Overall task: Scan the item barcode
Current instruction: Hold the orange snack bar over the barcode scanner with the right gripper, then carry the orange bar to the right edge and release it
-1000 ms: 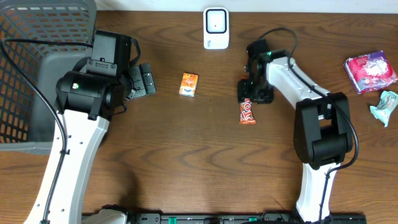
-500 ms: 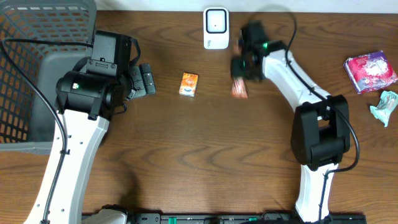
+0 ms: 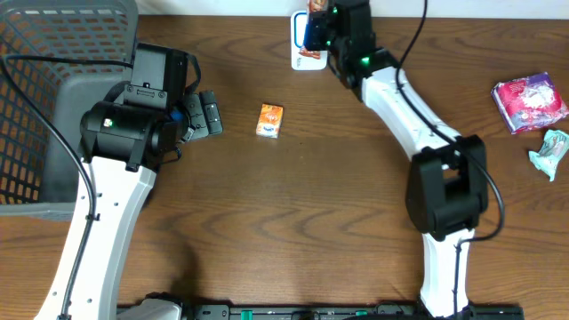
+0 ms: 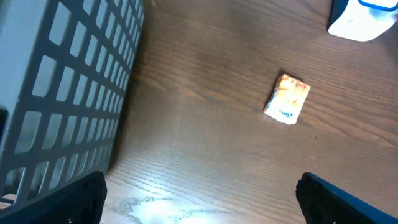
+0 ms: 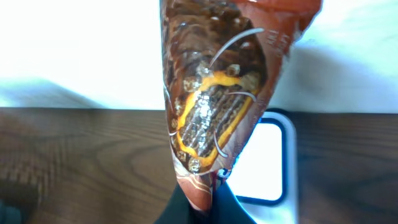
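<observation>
The right gripper swings back and down toward the teal wrapper [image 3: 548,154] next, to the gripper's right in the overhead view, and lets go of the bar [image 3: 317,7] there.
My right gripper [image 3: 318,27] is shut on one end of a red-brown chocolate bar [image 5: 217,106], which stands up from the jaws. It holds the bar [image 3: 317,7] at the table's back edge, right in front of the white scanner [image 3: 308,59]. In the right wrist view the scanner's white window [image 5: 264,165] shows just behind and right of the bar. My left gripper [image 3: 206,114] hangs wide open with nothing in it, beside the basket. Under it is bare wood [image 4: 202,199].
A small orange packet [image 3: 269,120] lies on the wood between the arms, also in the left wrist view [image 4: 287,99]. A grey mesh basket [image 3: 53,107] fills the far left. A pink packet [image 3: 531,101] and a teal wrapper [image 3: 551,153] lie at the right edge.
My right gripper has shut on the chocolate bar, lifted it off the table and carried it back and left to the scanner. The left arm has stayed still.
</observation>
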Motion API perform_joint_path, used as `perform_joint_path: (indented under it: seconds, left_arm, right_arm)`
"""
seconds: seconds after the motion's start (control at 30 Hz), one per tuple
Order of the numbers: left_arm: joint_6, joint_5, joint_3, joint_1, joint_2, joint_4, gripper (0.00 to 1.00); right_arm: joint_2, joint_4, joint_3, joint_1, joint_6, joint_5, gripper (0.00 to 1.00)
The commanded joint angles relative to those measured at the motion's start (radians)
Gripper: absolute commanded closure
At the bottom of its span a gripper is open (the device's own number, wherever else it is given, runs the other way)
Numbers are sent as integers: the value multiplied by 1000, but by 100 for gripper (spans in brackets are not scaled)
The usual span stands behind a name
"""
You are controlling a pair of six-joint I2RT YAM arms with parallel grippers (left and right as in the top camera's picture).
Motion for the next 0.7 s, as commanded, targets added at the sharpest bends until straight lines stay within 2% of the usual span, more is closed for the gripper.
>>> perform_joint_path:
  seconds: [0.0,0.17,0.27,0.43,0.57,0.67]
  left_arm:
    - [-5,-8,14,2,0,-5,2]
    - [-5,-8,14,2,0,-4,2]
    - [-5,-8,14,2,0,-4,2]
    - [-5,-8,14,2,0,-5,2]
    - [-5,-8,14,2,0,-4,2]
    - [-5,-8,14,2,0,-4,2]
  right_arm:
    - [63,6,4,1,64,29,99]
    - [3,-31,5,-54,63,60,99]
    - [-71,-128,5,-112,63,159,99]
    - [-197,-448,5,-266,76,411,99]
    - [-225,-718,5,-401,182,583,99]
    - [-217,-867,4,-509,298,615,99]
